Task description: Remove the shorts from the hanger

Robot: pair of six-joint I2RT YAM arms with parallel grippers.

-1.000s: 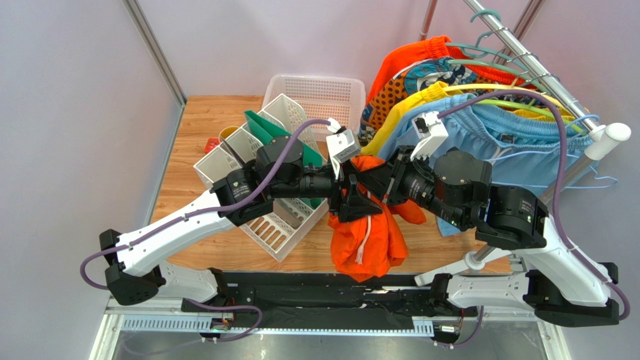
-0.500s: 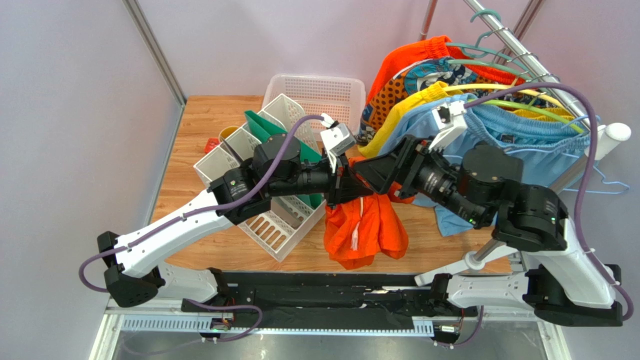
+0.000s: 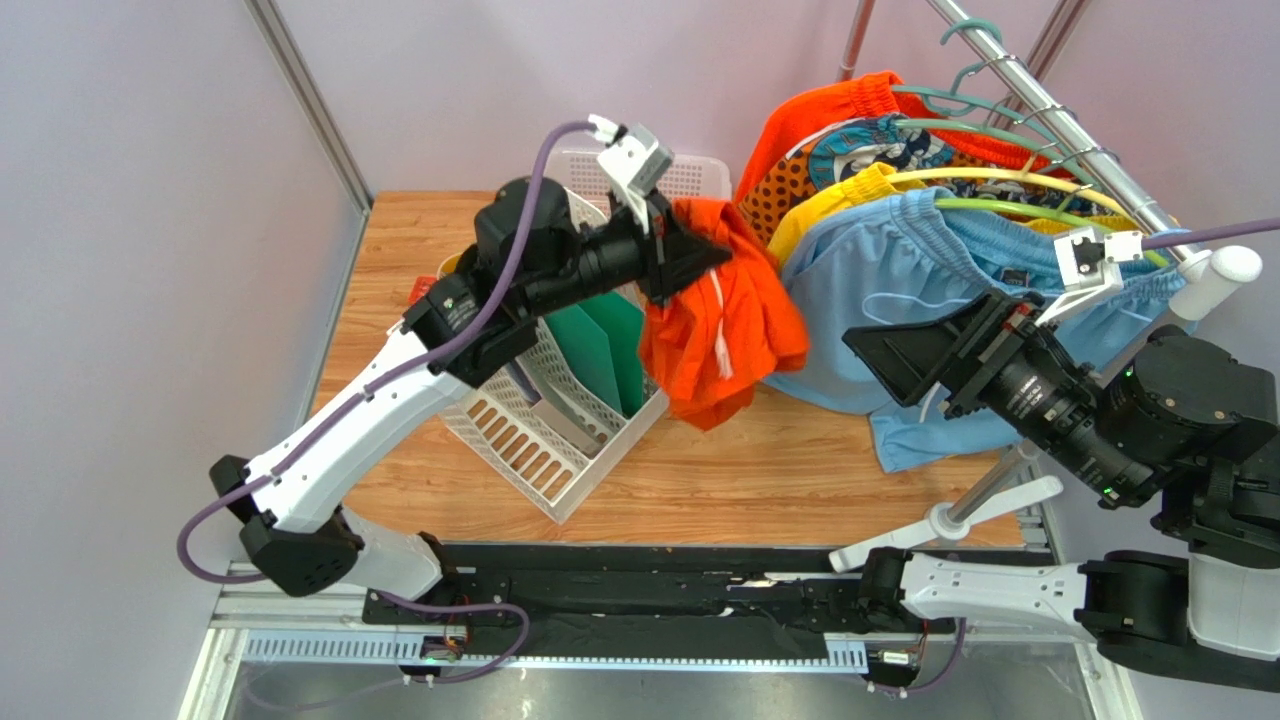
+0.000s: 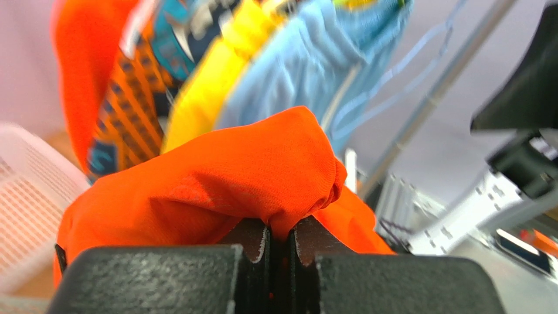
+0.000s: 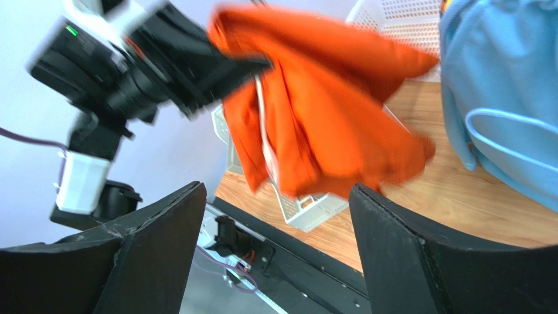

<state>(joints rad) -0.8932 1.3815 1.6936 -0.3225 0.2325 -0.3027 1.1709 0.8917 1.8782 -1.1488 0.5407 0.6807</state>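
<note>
The orange shorts (image 3: 724, 327) still hang short of the white basket, so my left gripper will next swing outward to bring them over it, then lower them and let them go.
My left gripper (image 3: 694, 249) is shut on a fold of the bright orange shorts (image 3: 724, 327) and holds them up in the air. They dangle, white drawstring showing, over the white file rack (image 3: 549, 428) just in front of the basket. In the left wrist view the orange cloth (image 4: 216, 173) bulges out of the closed left gripper (image 4: 280, 237). My right gripper (image 3: 902, 368) is open and empty, to the right of the orange shorts (image 5: 314, 111) and apart from them. The light blue shorts (image 3: 932, 270) hang from the rail, a light blue hanger (image 5: 511, 140) lying against them.
A white basket (image 3: 669, 177) stands at the back of the table. Green folders (image 3: 601, 353) sit in the file rack. On the metal rail (image 3: 1037, 90) hang a yellow pair (image 3: 842, 195), an orange-and-teal patterned pair (image 3: 804, 168) and another orange garment (image 3: 819, 108).
My left gripper shut on the orange shorts and carried them up and back toward the basket. My right gripper opened, let go of them and drew back to the right.
</note>
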